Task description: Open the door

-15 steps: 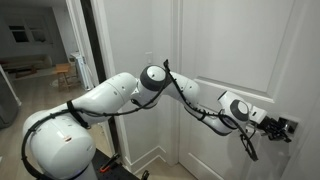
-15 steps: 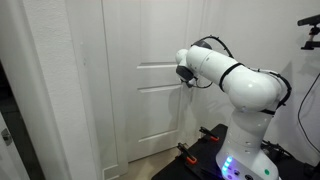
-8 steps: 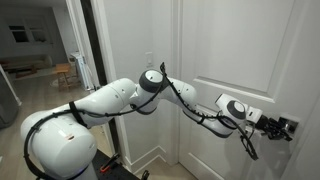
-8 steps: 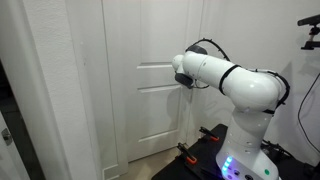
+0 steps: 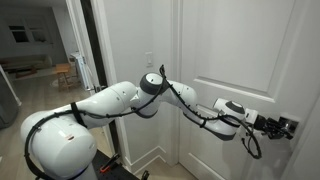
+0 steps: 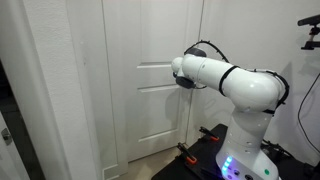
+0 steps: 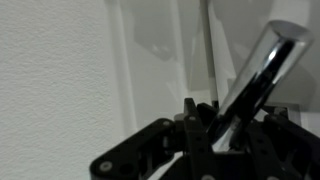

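Observation:
My gripper will next turn with the silver lever (image 7: 258, 80) in its fingers, swing the door's edge away from the frame and let go, as only a thin slit parts them.
The white panelled door (image 5: 230, 50) fills the right of an exterior view and also shows in the other exterior view (image 6: 150, 120) and the wrist view (image 7: 60, 70). My gripper (image 5: 284, 127) is stretched out to the door's far edge, at handle height. In the wrist view the silver lever handle (image 7: 262, 68) slants down between my black fingers (image 7: 225, 125), which look closed around it. In an exterior view the arm (image 6: 215, 75) hides the gripper and handle.
A dark-edged doorway frame (image 5: 88, 40) stands beside the door, with a room with wooden furniture (image 5: 40, 60) behind it. The robot's white base (image 5: 55, 150) stands close to the door. A black stand (image 6: 308, 20) is at the upper right.
The arm has bent a little lower at the elbow. The gripper stays at the handle.

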You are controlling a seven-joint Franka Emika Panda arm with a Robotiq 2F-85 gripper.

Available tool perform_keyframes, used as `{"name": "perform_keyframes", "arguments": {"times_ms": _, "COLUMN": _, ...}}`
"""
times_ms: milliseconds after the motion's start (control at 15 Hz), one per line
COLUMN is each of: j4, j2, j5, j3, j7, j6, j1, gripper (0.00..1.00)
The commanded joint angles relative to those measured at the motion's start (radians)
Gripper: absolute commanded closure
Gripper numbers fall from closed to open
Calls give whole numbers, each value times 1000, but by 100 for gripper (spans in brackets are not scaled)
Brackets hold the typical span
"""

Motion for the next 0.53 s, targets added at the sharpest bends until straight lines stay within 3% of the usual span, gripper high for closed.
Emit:
{"name": "perform_keyframes", "arguments": {"times_ms": 0, "j4": 92, "j2": 97, "j5": -61, "j3": 25, "j7": 110, "j6": -68, "j1": -88, "gripper": 97}}
{"name": "perform_keyframes", "arguments": {"times_ms": 67, "j4": 108, "j2": 95, "j5": -82, "j3": 35, "j7": 134, "j6": -76, "j1": -99, "gripper": 97}}
{"name": "perform_keyframes", "arguments": {"times_ms": 133, "j4": 101, "j2": 0, "j5": -262, "j3": 115, "j7": 198, "j6": -115, "j1": -119, "gripper": 97}}
{"name": "perform_keyframes", "arguments": {"times_ms": 200, "j4": 118, "j2": -1, "j5": -304, "j3": 128, "j7": 223, "j6": -140, "j1": -126, "gripper": 97}}
{"name": "perform_keyframes", "arguments": {"times_ms": 267, "j4": 159, "j2": 82, "j5": -196, "j3": 74, "j7": 204, "j6": -139, "j1": -127, "gripper": 97}}
{"name": "perform_keyframes", "arguments": {"times_ms": 333, "j4": 175, "j2": 79, "j5": -211, "j3": 88, "j7": 216, "j6": -152, "j1": -139, "gripper": 97}}
{"name": "perform_keyframes", "arguments": {"times_ms": 467, "j4": 176, "j2": 5, "j5": -369, "j3": 173, "j7": 271, "j6": -201, "j1": -160, "gripper": 97}}
